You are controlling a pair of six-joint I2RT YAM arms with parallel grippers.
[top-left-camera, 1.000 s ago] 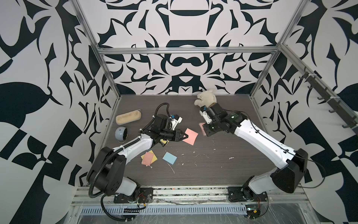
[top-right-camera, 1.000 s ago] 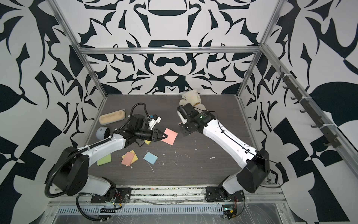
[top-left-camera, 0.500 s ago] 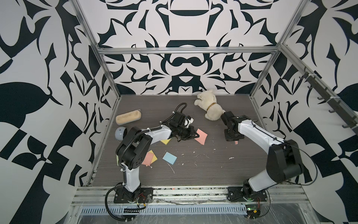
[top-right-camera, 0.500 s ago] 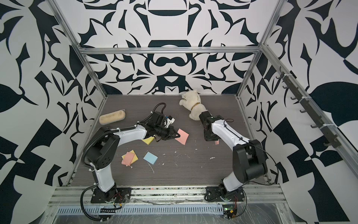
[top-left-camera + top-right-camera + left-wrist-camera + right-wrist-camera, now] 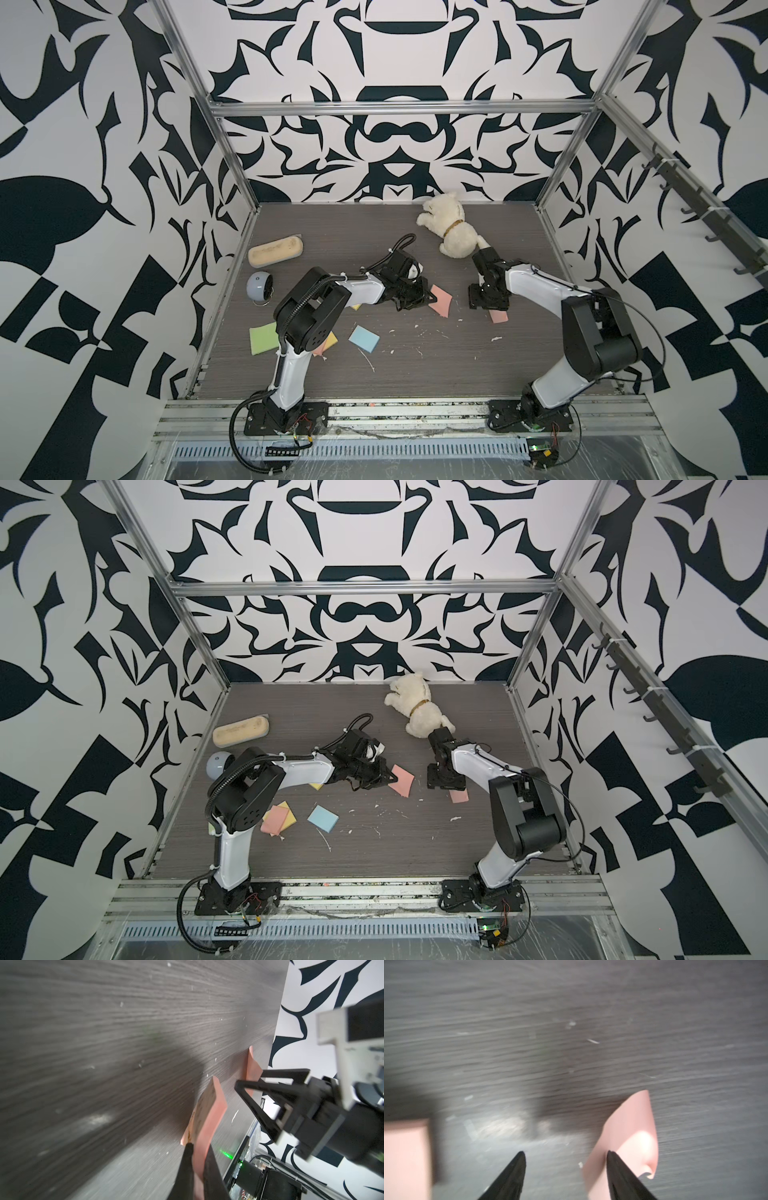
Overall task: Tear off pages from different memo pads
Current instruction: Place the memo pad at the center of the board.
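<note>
The tilted pink memo pad goes outward with my left gripper next, down onto the tabletop before the plush dog, and is released there, as that spot is clear.
My left gripper [image 5: 430, 299] is shut on a corner of the pink memo pad [image 5: 441, 301] at mid-table. In the left wrist view the pad [image 5: 209, 1113] shows its thick edge and stands tilted between the fingertips. My right gripper [image 5: 488, 306] stands open to the right of the pad. A loose, curled pink page [image 5: 498, 316] lies on the table at its tip. In the right wrist view this page [image 5: 633, 1132] sits beside one open finger, not between the jaws. Blue [image 5: 364, 338] and green [image 5: 264, 338] pads lie front left.
A pink sheet on a yellow pad [image 5: 277, 818] lies by the left arm. A white plush dog [image 5: 453, 232] lies at the back, close behind the right wrist. A beige case [image 5: 275, 250] and a grey-blue ball [image 5: 259, 286] are far left. Small paper scraps dot the table.
The right gripper has opened and let go of the pink page, which now lies on the table. Both arms have shifted right, and the left has carried the pink pad along.
</note>
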